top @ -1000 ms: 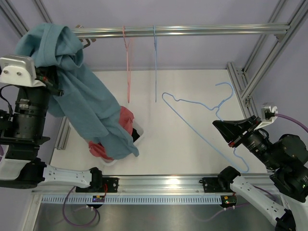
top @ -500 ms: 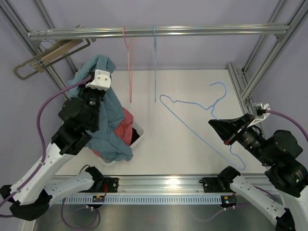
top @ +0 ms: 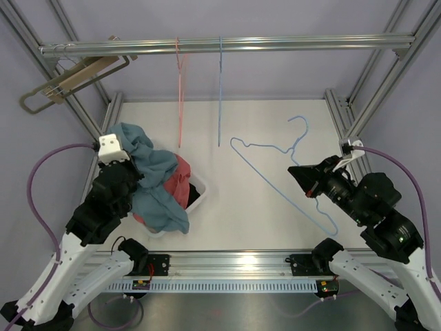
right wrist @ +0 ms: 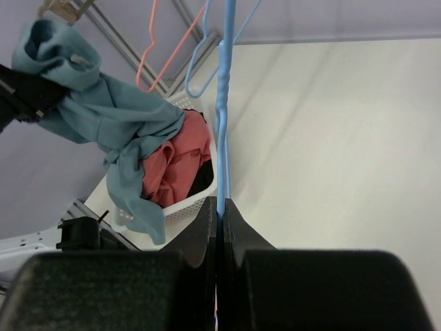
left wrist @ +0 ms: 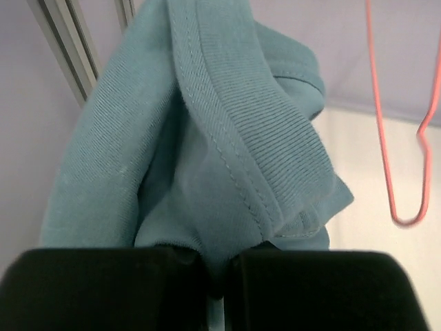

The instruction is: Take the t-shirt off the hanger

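The top bar's empty part (top: 265,44) is farther outward, so my right gripper should next carry the bare hanger (top: 265,167) outward, hook it there and let go.
The teal t-shirt (top: 153,181) is off the hanger and drapes over the white basket (top: 195,195) at the left. My left gripper (top: 131,181) is shut on a fold of it; the cloth fills the left wrist view (left wrist: 227,152) and is pinched between the jaws. My right gripper (top: 295,173) is shut on the bare light-blue wire hanger (top: 265,167), holding it above the table at the right. The right wrist view shows the hanger wire (right wrist: 222,124) clamped between the closed jaws, with the t-shirt (right wrist: 110,117) beyond.
Red clothes (top: 180,181) lie in the basket. A pink wire hanger (top: 180,89) and a blue one (top: 220,89) hang from the top rail (top: 275,44). A wooden hanger (top: 72,79) hangs at the far left. Aluminium frame posts stand at both sides.
My left gripper has come down from near the rail to the basket, bringing the t-shirt with it. My right gripper has shifted the blue hanger a little leftward and away.
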Motion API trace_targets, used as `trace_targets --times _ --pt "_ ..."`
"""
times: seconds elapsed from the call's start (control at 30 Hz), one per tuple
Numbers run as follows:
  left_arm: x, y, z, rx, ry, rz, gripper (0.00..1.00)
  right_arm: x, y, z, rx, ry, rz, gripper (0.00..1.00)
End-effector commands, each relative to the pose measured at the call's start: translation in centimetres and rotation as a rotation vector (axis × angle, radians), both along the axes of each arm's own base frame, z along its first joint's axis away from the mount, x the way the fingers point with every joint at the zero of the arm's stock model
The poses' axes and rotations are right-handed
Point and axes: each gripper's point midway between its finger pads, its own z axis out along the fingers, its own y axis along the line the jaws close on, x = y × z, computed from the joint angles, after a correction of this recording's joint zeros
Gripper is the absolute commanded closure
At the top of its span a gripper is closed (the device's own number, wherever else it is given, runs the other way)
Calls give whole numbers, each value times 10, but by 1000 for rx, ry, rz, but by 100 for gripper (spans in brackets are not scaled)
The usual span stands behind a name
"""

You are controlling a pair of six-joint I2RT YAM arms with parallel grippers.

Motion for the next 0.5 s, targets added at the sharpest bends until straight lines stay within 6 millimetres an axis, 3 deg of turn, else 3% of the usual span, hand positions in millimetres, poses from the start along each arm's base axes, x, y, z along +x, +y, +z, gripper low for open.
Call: trace_targets --times 0.0,0.07,0.2,0.27,0.37,0.43,0.47 --pt "-18 -8 -91 -205 222 59 100 24 -1 18 15 -51 -82 100" --pt "-30 -11 -139 -270 305 75 100 37 -1 15 -12 -41 -122 100" --pt "-41 -20 -197 -405 379 102 86 56 5 16 -13 -49 -158 100" --pt "-40 -29 -206 -464 382 79 83 66 14 18 -17 -53 -151 100" --pt "-41 -30 -217 -479 390 85 52 81 21 25 -27 -66 -163 100" --pt "-41 -32 -210 -485 374 58 23 90 24 34 -29 -78 -181 100" --pt "-41 -33 -202 -493 357 40 15 100 29 29 -55 -64 -186 100"
